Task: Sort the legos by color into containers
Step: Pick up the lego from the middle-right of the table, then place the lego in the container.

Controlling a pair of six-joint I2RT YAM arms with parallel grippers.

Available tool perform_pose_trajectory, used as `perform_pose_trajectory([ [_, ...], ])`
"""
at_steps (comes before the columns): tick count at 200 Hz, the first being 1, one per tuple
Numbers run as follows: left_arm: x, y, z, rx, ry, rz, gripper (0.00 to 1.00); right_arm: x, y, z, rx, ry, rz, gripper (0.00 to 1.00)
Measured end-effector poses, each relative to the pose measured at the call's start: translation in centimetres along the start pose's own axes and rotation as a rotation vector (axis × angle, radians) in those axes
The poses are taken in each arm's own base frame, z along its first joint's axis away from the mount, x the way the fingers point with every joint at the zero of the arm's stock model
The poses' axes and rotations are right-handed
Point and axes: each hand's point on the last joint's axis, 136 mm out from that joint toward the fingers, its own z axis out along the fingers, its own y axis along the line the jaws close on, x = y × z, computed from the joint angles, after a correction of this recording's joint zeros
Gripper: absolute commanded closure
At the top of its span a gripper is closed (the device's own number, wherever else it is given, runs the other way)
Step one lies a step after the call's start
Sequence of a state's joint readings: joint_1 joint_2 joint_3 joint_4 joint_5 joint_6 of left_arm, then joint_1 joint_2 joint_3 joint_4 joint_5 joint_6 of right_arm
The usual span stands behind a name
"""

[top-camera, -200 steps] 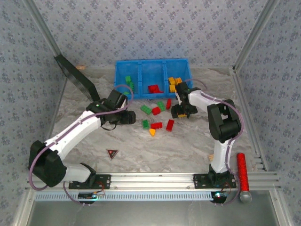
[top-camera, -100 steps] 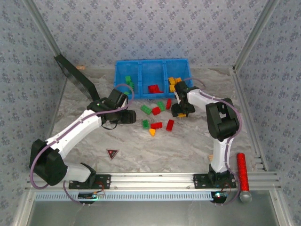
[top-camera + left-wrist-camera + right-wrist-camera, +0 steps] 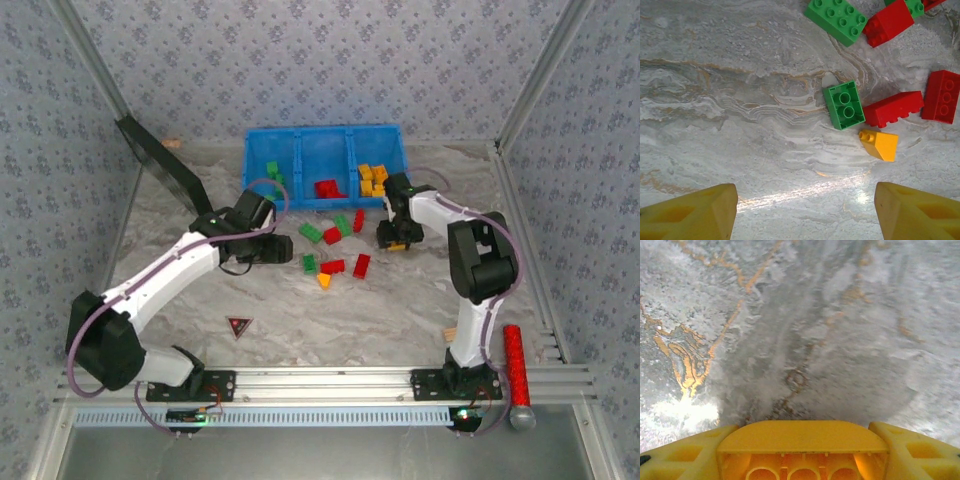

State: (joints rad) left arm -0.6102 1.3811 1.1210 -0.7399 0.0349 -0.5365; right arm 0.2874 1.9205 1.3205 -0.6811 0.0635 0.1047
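Note:
My right gripper rises next, swings outward over the yellow bricks already in the bin's section nearest it, lowers inside and releases the yellow lego (image 3: pixel 802 447).
Loose legos lie mid-table: green ones (image 3: pixel 310 232) (image 3: pixel 309 263), red ones (image 3: pixel 333 266) (image 3: pixel 361 264) and an orange sloped one (image 3: pixel 324 281). My left gripper (image 3: pixel 285 250) hangs open just left of them. In the left wrist view its gripper (image 3: pixel 805 215) has bare table between the fingers, with a green brick (image 3: pixel 844 105), a red brick (image 3: pixel 893 108) and the orange brick (image 3: pixel 880 144) ahead. My right gripper (image 3: pixel 393 240) is shut on a yellow lego (image 3: pixel 802 447), just above the table in front of the blue containers (image 3: pixel 320 130).
The bin's compartments hold green (image 3: pixel 272 178), red (image 3: pixel 327 188) and yellow (image 3: pixel 372 178) bricks. A black panel (image 3: pixel 160 165) leans at the back left. A triangle sticker (image 3: pixel 238 325), a wooden block (image 3: pixel 449 333) and a red cylinder (image 3: pixel 515 360) lie near the front.
My right gripper has closed its jaws onto the yellow lego and shifted slightly right. The left arm has hardly moved.

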Motion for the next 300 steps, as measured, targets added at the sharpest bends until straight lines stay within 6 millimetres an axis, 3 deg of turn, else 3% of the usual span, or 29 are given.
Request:
perform_pose_trajectory([
  [31, 0.1, -0.4, 1.6, 0.013, 0.035, -0.006, 0.28, -1.8, -0.8, -3.6, -0.017, -0.080, 0.032, 0.49],
  [69, -0.4, -1.3, 2.4, 0.046, 0.028, -0.027, 0.28, -7.8, -0.7, -9.2, -0.041, -0.264, 0.044, 0.50],
  [98, -1.0, -1.7, 3.0, 0.063, 0.014, -0.046, 0.28, -11.8, -0.5, -11.3, -0.051, -0.356, 0.049, 0.50],
  [132, -1.3, -2.1, 4.3, 0.073, 0.017, -0.056, 0.27, -15.8, -0.1, -10.1, -0.053, -0.384, 0.049, 0.50],
  [173, -1.7, -2.4, 6.0, 0.075, 0.029, -0.056, 0.27, -19.4, 0.5, -6.6, -0.031, -0.374, 0.042, 0.50],
  [227, -3.5, -3.4, 7.7, 0.084, 0.021, -0.041, 0.27, -20.4, 1.9, -3.1, 0.035, -0.331, 0.000, 0.49],
  [267, -2.9, -3.4, 9.4, 0.081, 0.057, -0.044, 0.27, -19.5, 2.0, -1.2, 0.072, -0.278, -0.028, 0.47],
  [300, -2.5, -3.8, 10.2, 0.086, 0.070, -0.043, 0.27, -19.2, 1.9, -0.8, 0.082, -0.264, -0.047, 0.39],
])
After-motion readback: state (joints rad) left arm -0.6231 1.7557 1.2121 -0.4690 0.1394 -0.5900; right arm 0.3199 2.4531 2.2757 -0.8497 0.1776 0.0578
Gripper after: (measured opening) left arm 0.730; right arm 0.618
